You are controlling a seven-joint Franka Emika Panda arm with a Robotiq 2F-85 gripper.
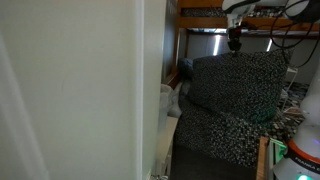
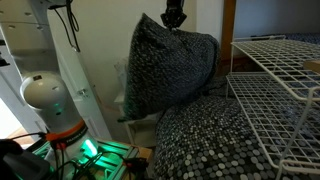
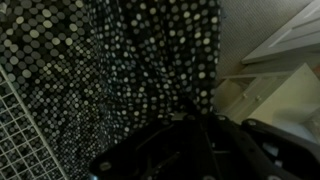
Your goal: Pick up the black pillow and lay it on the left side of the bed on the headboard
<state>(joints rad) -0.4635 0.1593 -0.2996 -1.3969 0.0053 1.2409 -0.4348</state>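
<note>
I will move my gripper up and outward toward the brown wooden headboard and release the pillow there, because the pillow's lower part still droops onto the bed cover.
The black pillow (image 1: pixel 238 82) with fine white speckles hangs upright above the bed (image 1: pixel 228 132), held by its top edge. In both exterior views my gripper (image 1: pixel 234 45) (image 2: pixel 173 20) is shut on the pillow's top edge, and the pillow (image 2: pixel 168 68) droops down onto the speckled bed cover (image 2: pixel 205 140). In the wrist view the pillow fabric (image 3: pixel 150 50) hangs straight down from my dark jaws (image 3: pixel 195 125), which pinch it.
A white wall or door panel (image 1: pixel 80 90) stands close beside the bed. A brown wooden frame (image 1: pixel 200 14) runs overhead. A white wire rack (image 2: pixel 280 75) sits beside the pillow. The robot base (image 2: pixel 50 100) with green lights stands on the other side.
</note>
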